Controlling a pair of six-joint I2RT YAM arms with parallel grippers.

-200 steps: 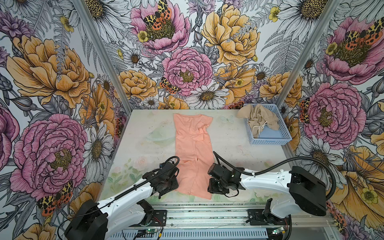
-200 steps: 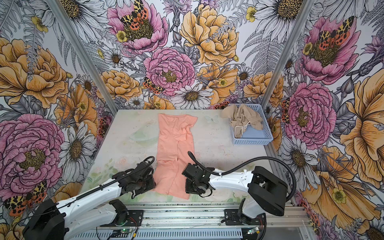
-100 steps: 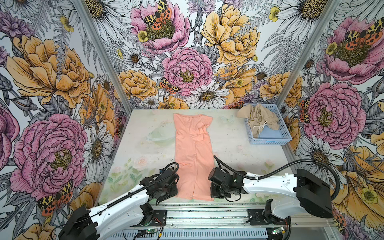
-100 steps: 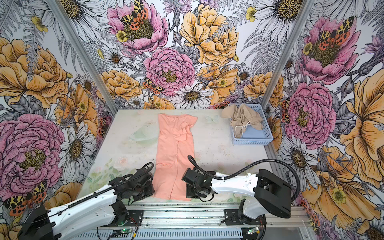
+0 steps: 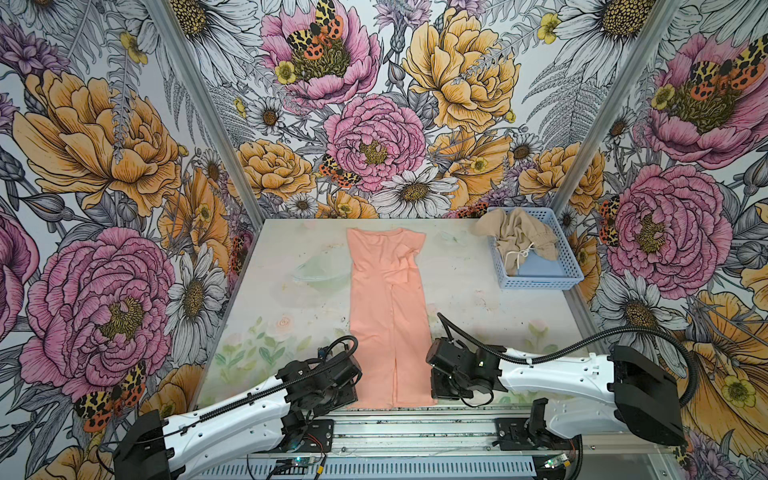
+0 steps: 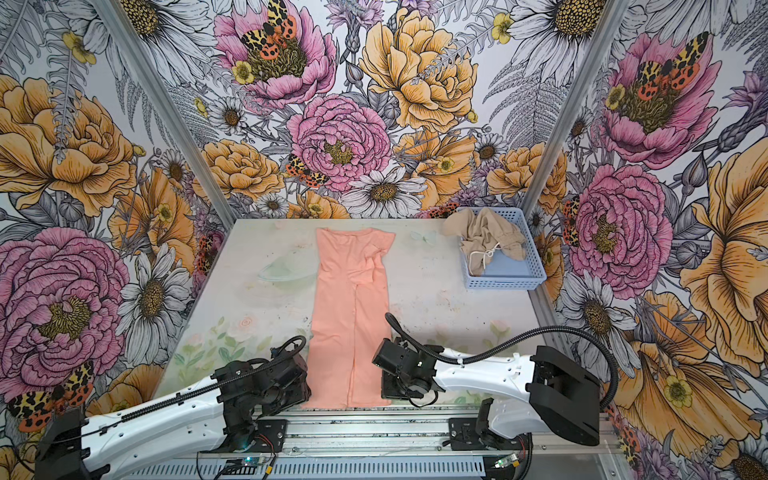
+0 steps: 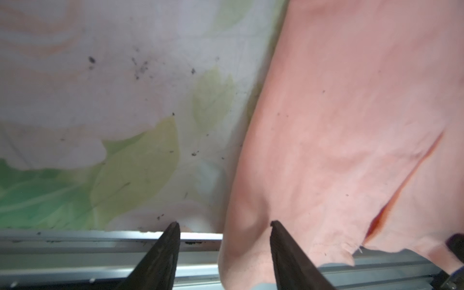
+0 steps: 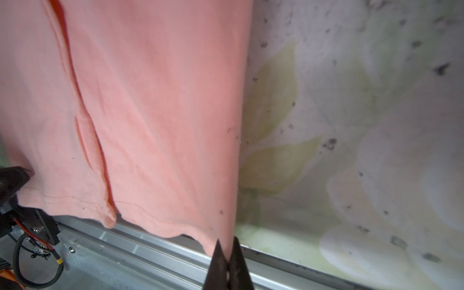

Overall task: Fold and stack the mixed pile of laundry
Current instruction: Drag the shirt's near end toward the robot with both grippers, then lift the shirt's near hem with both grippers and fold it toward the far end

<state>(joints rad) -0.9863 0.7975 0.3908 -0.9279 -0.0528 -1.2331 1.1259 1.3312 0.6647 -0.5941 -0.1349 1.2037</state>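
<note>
My left gripper should move gently in toward the folded T-shirt next and close on the hem's loose corner, because the T-shirt's edge is already between its open fingers.
The salmon T-shirt lies folded into a long narrow strip down the middle of the table, its hem at the near edge. My left gripper is open at the hem's near-left corner, with the cloth's edge lying loose between its fingers. My right gripper is shut on the hem's near-right corner. In both top views the wrists flank the hem and hide the fingers. The beige garment with its white drawstring sits crumpled in the basket.
The light blue perforated basket stands at the back right corner. An aluminium rail runs along the table's near edge, and the hem hangs slightly over it. Flowered walls close in three sides.
Both grippers have drawn back toward the near edge, pulling the T-shirt straight and its hem onto the rail. The right jaws have shut on the hem; the left jaws have widened.
</note>
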